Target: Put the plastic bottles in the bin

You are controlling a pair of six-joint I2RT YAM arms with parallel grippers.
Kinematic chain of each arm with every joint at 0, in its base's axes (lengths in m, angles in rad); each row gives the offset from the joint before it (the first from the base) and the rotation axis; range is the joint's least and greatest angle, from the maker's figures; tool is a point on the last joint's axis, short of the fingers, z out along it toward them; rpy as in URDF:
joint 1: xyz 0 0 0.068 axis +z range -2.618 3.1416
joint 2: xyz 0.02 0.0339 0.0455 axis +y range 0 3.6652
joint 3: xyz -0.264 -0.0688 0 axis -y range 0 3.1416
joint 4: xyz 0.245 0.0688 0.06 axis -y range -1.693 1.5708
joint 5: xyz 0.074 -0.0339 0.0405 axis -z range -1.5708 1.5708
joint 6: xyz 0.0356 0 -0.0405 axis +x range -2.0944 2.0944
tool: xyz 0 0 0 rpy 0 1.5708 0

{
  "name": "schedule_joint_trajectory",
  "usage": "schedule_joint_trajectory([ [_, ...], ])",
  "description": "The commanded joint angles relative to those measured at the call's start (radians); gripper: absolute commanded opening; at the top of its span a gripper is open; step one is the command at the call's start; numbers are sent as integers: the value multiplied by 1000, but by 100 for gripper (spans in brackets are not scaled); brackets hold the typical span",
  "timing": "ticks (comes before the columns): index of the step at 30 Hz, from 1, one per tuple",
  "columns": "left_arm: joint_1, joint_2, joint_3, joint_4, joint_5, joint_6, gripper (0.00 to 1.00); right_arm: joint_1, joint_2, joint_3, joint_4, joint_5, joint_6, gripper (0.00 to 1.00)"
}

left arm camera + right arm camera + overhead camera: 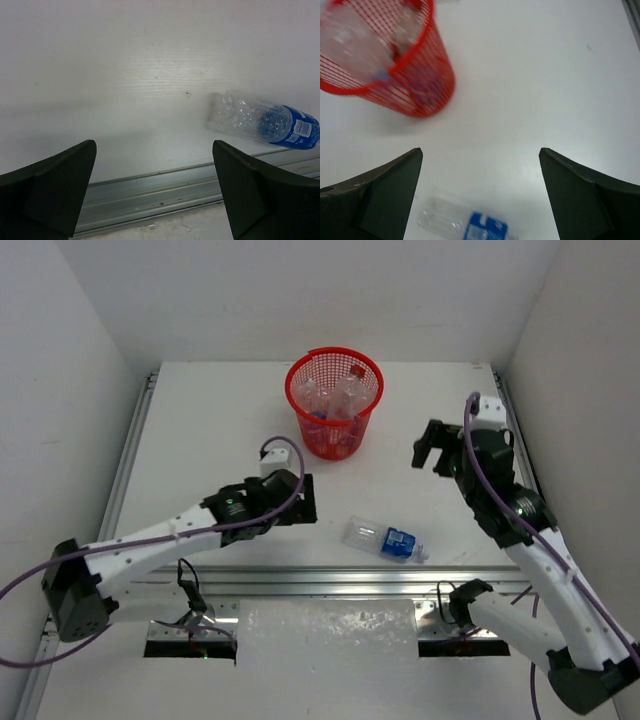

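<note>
The bottle is at a slant. My left gripper needs to go to it next, turned to match that slant, and come down over the clear part by the label [383, 539].
A clear plastic bottle with a blue label [383, 539] lies on its side near the table's front edge; it also shows in the left wrist view as the bottle [262, 120] and in the right wrist view as the bottle [463, 224]. The red mesh bin [334, 401] stands at the back middle, several bottles inside it [338, 400]; the bin [390, 60] appears at upper left of the right wrist view. My left gripper [300, 498] is open, left of the lying bottle, nothing between its fingers. My right gripper [432, 449] hangs open and empty, right of the bin.
A metal rail [330, 582] runs along the table's front edge, just in front of the lying bottle. White walls close in the table at the back and both sides. A translucent sheet [328, 640] lies between the arm bases.
</note>
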Motion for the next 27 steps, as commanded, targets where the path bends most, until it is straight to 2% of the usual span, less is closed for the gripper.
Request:
schedule_joint_trajectory([
  [1, -70, 121, 77, 70, -15, -271, 100, -11, -100, -106, -222, 129, 116, 99],
  [3, -124, 201, 92, 105, -29, -377, 100, -11, -136, -137, -258, 138, 133, 99],
  [4, -141, 232, 127, 96, -58, -489, 100, -11, -159, -138, -296, 150, 152, 99],
  [7, -201, 356, 241, 24, -100, -659, 100, -11, -197, -132, -347, 153, 169, 99],
  [10, -227, 483, 371, -67, -92, -762, 100, -11, -226, -125, -373, 140, 171, 99],
  [14, -235, 626, 459, -100, 6, -833, 100, -11, -279, -129, -396, 121, 171, 99],
  [15, -235, 647, 492, -125, 20, -897, 100, -11, -288, -131, -398, 118, 169, 99],
  [18, -235, 703, 517, -147, 63, -950, 100, -11, -326, -129, -405, 106, 165, 99],
  [27, -233, 865, 629, -203, 95, -991, 100, -11, -398, -128, -402, 58, 134, 99],
])
